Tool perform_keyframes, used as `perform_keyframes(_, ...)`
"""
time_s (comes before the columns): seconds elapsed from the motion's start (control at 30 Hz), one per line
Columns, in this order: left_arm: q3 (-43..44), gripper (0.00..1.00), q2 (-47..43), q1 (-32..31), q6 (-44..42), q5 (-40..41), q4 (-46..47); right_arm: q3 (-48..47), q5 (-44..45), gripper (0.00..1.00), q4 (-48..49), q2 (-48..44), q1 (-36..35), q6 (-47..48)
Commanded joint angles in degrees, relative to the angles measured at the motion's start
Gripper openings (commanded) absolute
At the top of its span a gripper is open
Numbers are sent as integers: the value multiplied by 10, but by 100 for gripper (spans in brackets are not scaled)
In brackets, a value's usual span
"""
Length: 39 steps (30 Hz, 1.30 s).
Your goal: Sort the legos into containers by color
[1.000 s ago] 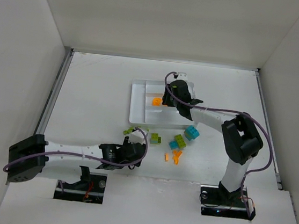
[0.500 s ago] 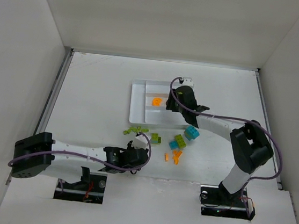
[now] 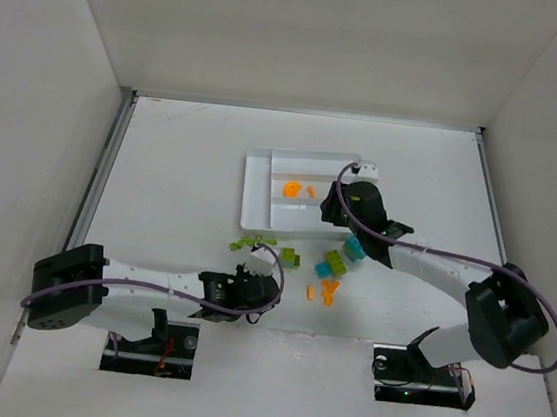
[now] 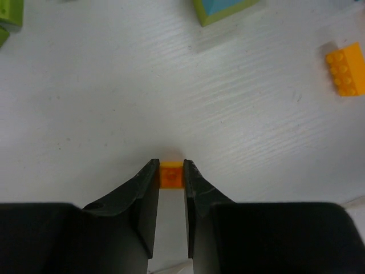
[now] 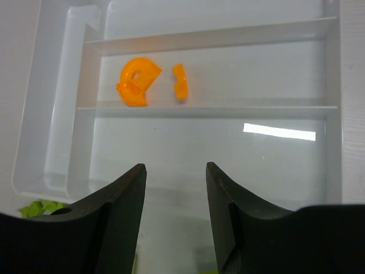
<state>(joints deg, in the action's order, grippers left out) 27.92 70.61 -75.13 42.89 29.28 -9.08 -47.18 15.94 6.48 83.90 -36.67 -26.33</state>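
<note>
My left gripper goes up and outward over the tray's middle section (image 3: 303, 189) next, by the round orange lego, because that section holds the orange legos.
My left gripper (image 4: 170, 164) is shut on a tiny orange lego (image 4: 170, 176) just above the table; in the top view it (image 3: 261, 287) sits left of the loose pile. My right gripper (image 5: 175, 166) is open and empty over the near side of the white tray (image 5: 211, 160), and also shows in the top view (image 3: 344, 206). The tray's middle compartment holds a round orange lego (image 5: 137, 81) and a small orange piece (image 5: 180, 81). Loose legos lie in front of the tray (image 3: 258, 191): lime green (image 3: 252, 242), teal (image 3: 357, 246) and orange (image 3: 330, 290).
An orange brick (image 4: 345, 69) and a teal-and-green brick (image 4: 225, 8) lie ahead of my left gripper. Low tray dividers (image 5: 205, 109) run across the right wrist view. White walls enclose the table on three sides.
My right gripper has drawn back from over the tray's orange compartment toward the near right; a second orange piece now lies there. My left gripper has shifted slightly right near the table's front.
</note>
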Motion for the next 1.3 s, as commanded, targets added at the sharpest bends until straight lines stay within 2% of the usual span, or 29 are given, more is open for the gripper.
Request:
perform_keyframes(0.0,36,11,-47,35,-6,38,12,44,20,51,22,-66,-14,-18)
perform_keyframes(0.07,49,11,-69,79,-28,32,51,73,24,49,14,-105,-22,-24)
perform_keyframes(0.2,91,11,-67,172,-74,-9,140,121,31,38,-16,-173,-49,-43)
perform_keyframes(0.3,142,12,-8,237,-101,-58,209,136,45,30,-56,-204,-78,-58)
perform_keyframes(0.4,212,13,80,279,-123,-98,247,147,71,30,-83,-224,-113,-74)
perform_keyframes(0.57,337,14,232,322,-161,-100,250,156,105,37,-144,-240,-166,-114)
perform_keyframes(0.73,404,14,334,346,-163,-123,239,164,117,43,-204,-242,-211,-170)
perform_keyframes(1.03,420,19,379,361,-156,-121,247,162,122,52,-284,-236,-252,-242)
perform_keyframes(1.2,400,38,371,362,-155,-123,264,156,120,58,-310,-225,-260,-268)
perform_keyframes(1.27,386,41,354,357,-153,-121,266,153,117,58,-321,-215,-262,-275)
